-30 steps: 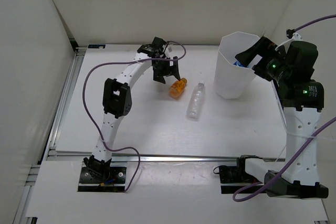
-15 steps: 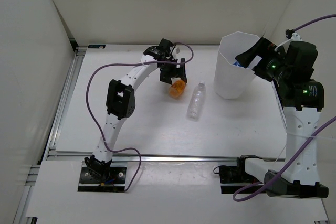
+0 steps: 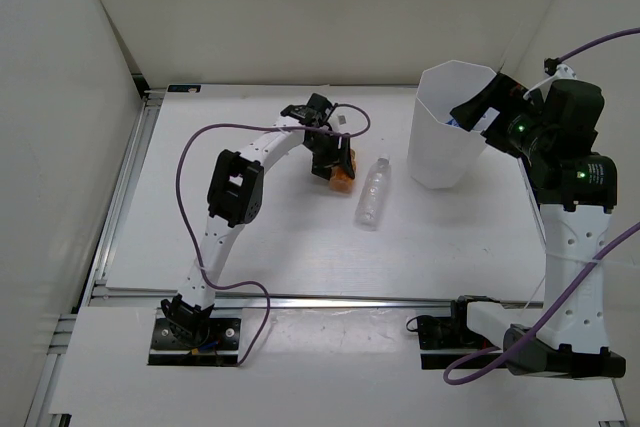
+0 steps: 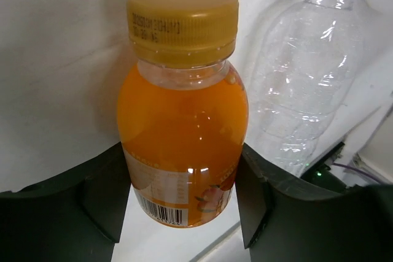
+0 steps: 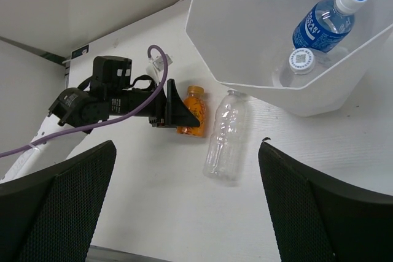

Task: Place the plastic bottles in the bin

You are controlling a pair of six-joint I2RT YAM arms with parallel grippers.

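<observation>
The bin [image 3: 440,152] is tall, so my left gripper needs to go up and then to the right in the top view, over the bin's opening [image 3: 449,94], to release the orange bottle.
The short orange bottle [image 3: 341,178] [image 4: 182,115] lies on the table with my left gripper [image 3: 333,160] [image 4: 182,151] shut on its body, one finger pressed against each side. A clear unlabelled bottle [image 3: 373,192] [image 4: 307,78] [image 5: 224,136] with a white cap lies just to its right. The white faceted bin [image 3: 440,152] [image 5: 233,23] stands at the back right, holding two white-capped bottles [image 5: 325,23] [image 5: 296,65]. Over the bin's right rim my right gripper [image 3: 478,107] [image 5: 184,213] hangs open with nothing between its fingers.
White walls close off the left, back and right of the table. A metal rail [image 3: 330,299] runs along the front edge, and purple cables [image 3: 185,217] trail from both arms.
My left gripper moved right and down over the orange bottle and closed on it. The right arm has not moved.
</observation>
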